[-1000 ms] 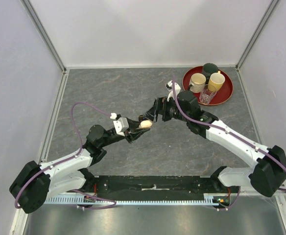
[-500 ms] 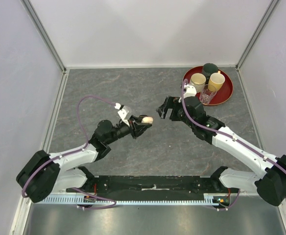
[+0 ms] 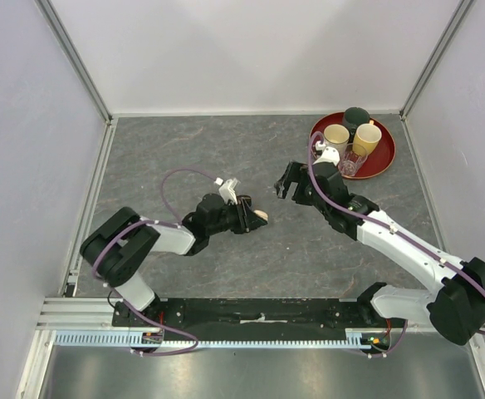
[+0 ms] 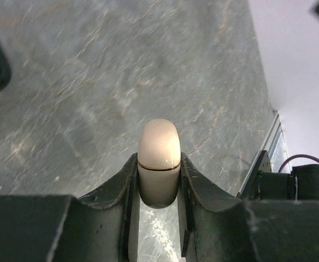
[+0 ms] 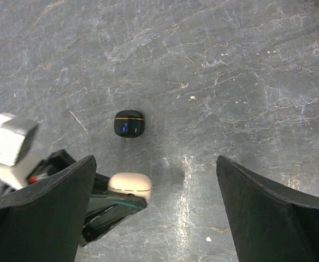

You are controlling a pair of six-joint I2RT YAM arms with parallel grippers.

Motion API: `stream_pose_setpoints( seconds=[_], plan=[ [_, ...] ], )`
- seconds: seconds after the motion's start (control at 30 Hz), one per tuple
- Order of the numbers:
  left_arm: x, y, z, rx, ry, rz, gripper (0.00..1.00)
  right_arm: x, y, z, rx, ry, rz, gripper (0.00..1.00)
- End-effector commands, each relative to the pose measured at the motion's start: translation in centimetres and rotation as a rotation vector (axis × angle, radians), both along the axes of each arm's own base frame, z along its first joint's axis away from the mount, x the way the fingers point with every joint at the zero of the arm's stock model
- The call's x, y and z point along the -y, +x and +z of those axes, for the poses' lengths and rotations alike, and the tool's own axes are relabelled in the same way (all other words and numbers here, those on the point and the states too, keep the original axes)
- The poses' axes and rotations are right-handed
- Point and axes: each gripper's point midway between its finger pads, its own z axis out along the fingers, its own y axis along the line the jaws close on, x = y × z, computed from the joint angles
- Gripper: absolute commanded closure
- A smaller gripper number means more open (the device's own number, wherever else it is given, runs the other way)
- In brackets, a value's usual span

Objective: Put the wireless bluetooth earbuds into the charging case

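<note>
My left gripper brings the cream-white case down onto that clear spot (image 3: pixel 260 219) beside the black case and opens next, since the cream-white case hangs above the table.
My left gripper (image 3: pixel 252 214) (image 4: pixel 158 165) is shut on a cream-white charging case (image 3: pixel 261 215) (image 4: pixel 159 155), closed, with a thin gold seam around it. The case sticks out past the fingertips, a little above the grey tabletop. The right wrist view also shows this case (image 5: pixel 130 184), with a second, black charging case (image 5: pixel 129 124) lying on the table beyond it. My right gripper (image 3: pixel 286 181) (image 5: pixel 155 159) hangs wide open and empty, up and to the right of the cream case. The earbuds are out of view.
A red round tray (image 3: pixel 385 162) stands at the back right, carrying a cream cup (image 3: pixel 335 135), a yellow cup (image 3: pixel 367 135), a dark cup (image 3: pixel 356 115) and a clear glass (image 3: pixel 352 160). White walls enclose the table on three sides.
My right gripper has pulled back to the right, away from the cream case. The left arm has folded lower and carried the case slightly to the right, still gripped.
</note>
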Motion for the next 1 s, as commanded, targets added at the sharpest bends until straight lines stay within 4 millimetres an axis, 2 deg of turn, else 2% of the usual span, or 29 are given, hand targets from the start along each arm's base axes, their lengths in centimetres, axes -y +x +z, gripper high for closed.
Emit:
stream_pose_setpoints(
  seconds=[0.0, 0.07, 0.1, 0.23, 0.43, 0.6, 0.67, 0.8, 0.87, 0.9, 0.93, 0.97],
  plan=[
    [0.7, 1.2, -0.4, -0.160, -0.082, 0.089, 0.98, -0.1, -0.2, -0.4, -0.020, 0.025, 0.006, 0.02],
    [0.6, 1.3, -2.1, -0.220, -0.042, 0.104, 0.98, -0.1, -0.2, -0.5, -0.024, 0.028, 0.005, 0.02],
    [1.0, 1.5, -2.1, -0.221, -0.037, 0.097, 0.98, -0.1, -0.2, -0.6, -0.026, 0.027, 0.008, 0.02],
    [1.0, 1.7, -4.3, -0.296, 0.012, 0.108, 0.98, 0.0, -0.3, -0.8, -0.030, 0.023, 0.013, 0.02],
    [1.0, 1.5, -6.0, -0.371, 0.032, 0.114, 0.95, 0.0, -0.2, -1.0, -0.036, 0.019, 0.015, 0.02],
    [0.1, 0.9, -7.3, -0.410, 0.074, 0.142, 0.89, 0.1, 0.0, -1.2, -0.039, 0.014, 0.014, 0.02],
    [-0.2, 0.9, -7.4, -0.407, 0.078, 0.152, 0.80, 0.1, 0.0, -1.2, -0.043, 0.017, 0.017, 0.02],
    [-0.5, 0.7, -7.4, -0.410, 0.090, 0.152, 0.75, -0.1, 0.0, -1.4, -0.052, 0.020, 0.025, 0.02],
    [-0.8, 0.6, -7.8, -0.417, 0.105, 0.161, 0.68, -0.2, 0.1, -1.4, -0.055, 0.022, 0.025, 0.02],
    [-0.9, 0.4, -7.9, -0.419, 0.107, 0.159, 0.63, -0.2, 0.1, -1.4, -0.055, 0.023, 0.025, 0.02],
    [-1.0, 0.4, -7.8, -0.416, 0.111, 0.159, 0.52, -0.2, 0.1, -1.5, -0.057, 0.022, 0.027, 0.02],
    [-1.1, 0.2, -8.1, -0.418, 0.120, 0.157, 0.50, -0.2, 0.1, -1.5, -0.055, 0.019, 0.026, 0.02]
  ],
)
